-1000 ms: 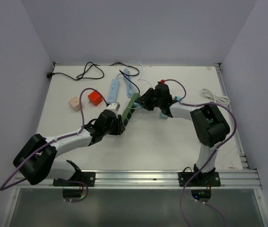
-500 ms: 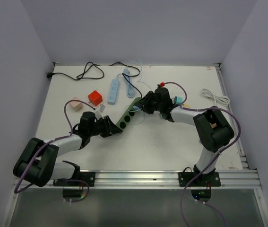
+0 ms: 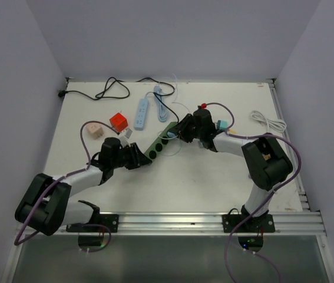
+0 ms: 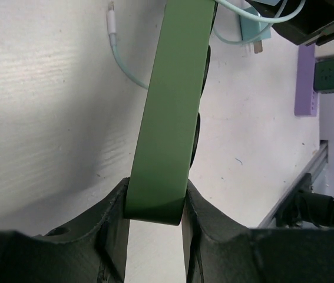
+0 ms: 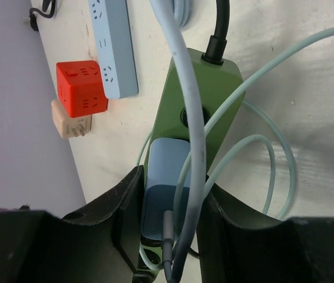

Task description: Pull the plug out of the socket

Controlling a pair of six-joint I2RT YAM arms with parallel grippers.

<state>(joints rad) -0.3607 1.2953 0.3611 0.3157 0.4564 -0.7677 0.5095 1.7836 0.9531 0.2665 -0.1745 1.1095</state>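
My left gripper keeps hold, moves outward to the tabletop by the blue coil next and then releases, as the plug is still seated.
A green power strip (image 3: 159,141) lies slanted mid-table; it is the socket. My left gripper (image 3: 144,158) is shut on its near end, and in the left wrist view the fingers (image 4: 112,227) squeeze both long sides of the strip (image 4: 172,112). A light blue plug (image 5: 168,188) sits against the top face of the strip (image 5: 205,88), a grey cable running from it. My right gripper (image 5: 169,221) is shut on that plug, seen from above at the strip's far end (image 3: 179,132). Pale blue cable loops (image 5: 273,171) trail over the jaws.
Behind the strip lie a light blue power strip (image 3: 142,113), a red cube socket (image 3: 118,122), a beige cube adapter (image 3: 93,129) and a black cable (image 3: 111,89). A teal adapter (image 3: 221,125) and a coiled white cable (image 3: 268,122) lie to the right.
Over the last second the left arm swung back toward the near left, dragging the strip's near end with it. The right gripper stayed on the plug. Little has moved in the last half second.
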